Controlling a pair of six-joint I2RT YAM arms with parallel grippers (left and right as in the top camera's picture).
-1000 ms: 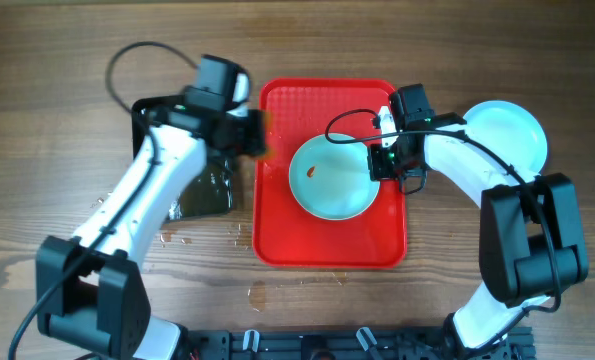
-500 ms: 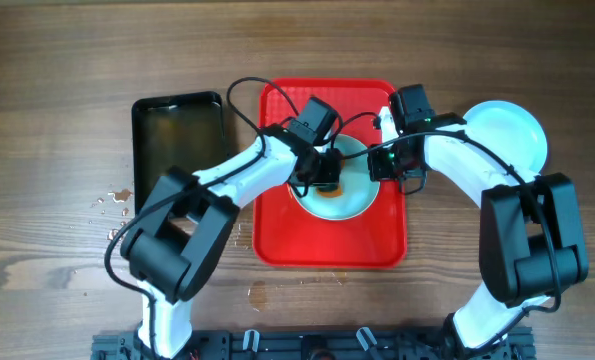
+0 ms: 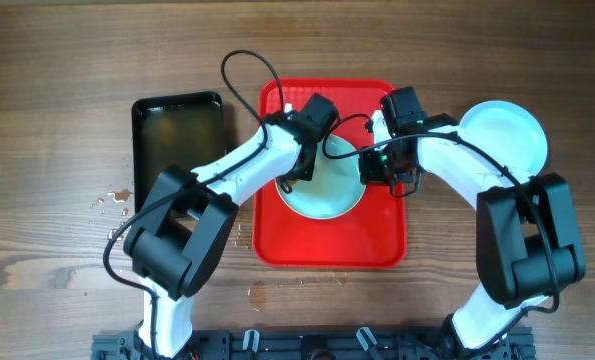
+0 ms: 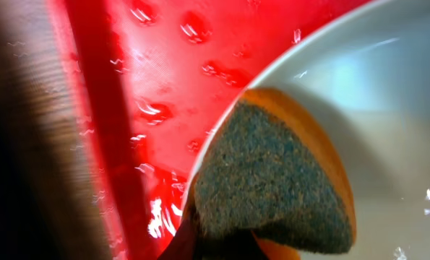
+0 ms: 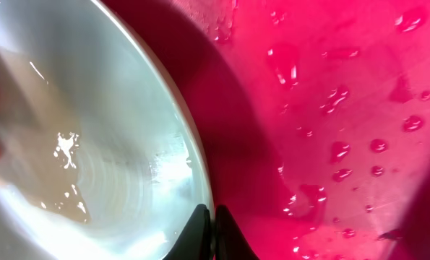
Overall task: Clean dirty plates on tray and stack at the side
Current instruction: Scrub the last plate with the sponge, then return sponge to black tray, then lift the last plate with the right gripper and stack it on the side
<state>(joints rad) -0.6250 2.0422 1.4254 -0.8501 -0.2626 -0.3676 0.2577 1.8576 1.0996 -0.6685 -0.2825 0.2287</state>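
My left gripper should lift the sponge left in the overhead view and release it over the black tray [image 3: 182, 142].
A pale light-blue plate [image 3: 327, 195] lies on the red tray [image 3: 277, 235]. My left gripper [image 3: 312, 150] is shut on an orange sponge with a dark scrub face [image 4: 272, 180] and presses it on the plate's upper left part [image 4: 395, 108]. My right gripper [image 3: 375, 165] is shut on the plate's right rim [image 5: 193, 173], its fingertips [image 5: 213, 235] pinching the edge above the wet tray [image 5: 345, 108]. A clean pale-blue plate [image 3: 507, 135] sits on the table at the right. A thin brownish smear shows on the visible plate surface.
A black rectangular tray [image 3: 177, 140] holding water lies left of the red tray. Water drops [image 3: 112, 198] lie on the wooden table at the left and in front of the tray [image 3: 267, 293]. Cables loop above both wrists.
My left arm swung from the black tray over to the plate with the sponge, then shifted it left across the plate. The right gripper stayed on the rim.
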